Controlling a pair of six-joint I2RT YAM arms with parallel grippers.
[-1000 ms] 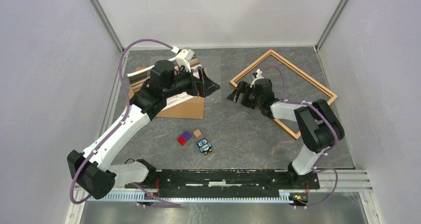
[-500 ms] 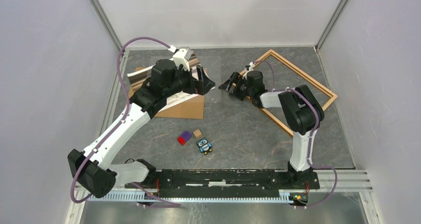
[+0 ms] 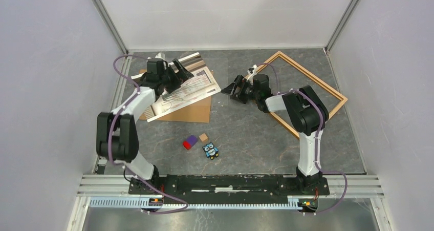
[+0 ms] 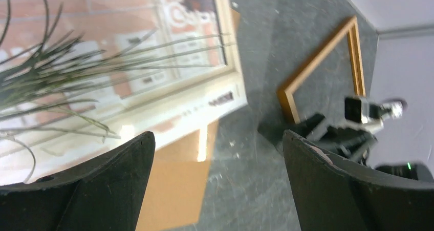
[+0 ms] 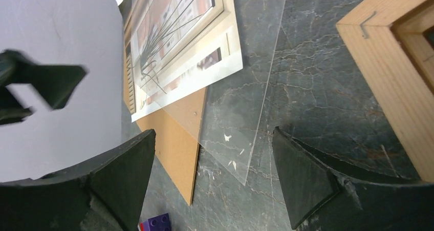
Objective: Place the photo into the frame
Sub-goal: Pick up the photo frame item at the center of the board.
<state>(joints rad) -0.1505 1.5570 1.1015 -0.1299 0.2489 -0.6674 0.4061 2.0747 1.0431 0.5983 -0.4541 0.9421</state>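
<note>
The clear sheet's frame-side edge sticks out past the cardboard. My right gripper should next come down toward the photo, with its fingers on both sides of that edge.
The photo lies face up, askew on a brown cardboard board at the back left. It also shows in the left wrist view and the right wrist view. The light-orange frame lies flat at the back right, empty, and also shows in the left wrist view and the right wrist view. My left gripper is open and empty over the middle of the photo. My right gripper is open and empty by the frame's left corner.
A clear sheet lies over the photo's right end and the table between photo and frame. A purple-red brick, a wooden cube and an owl figure sit nearer the front. Walls close in on three sides.
My left arm has moved left and down, bringing the gripper over the middle of the photo. My right gripper has moved left, off the frame toward the clear sheet.
</note>
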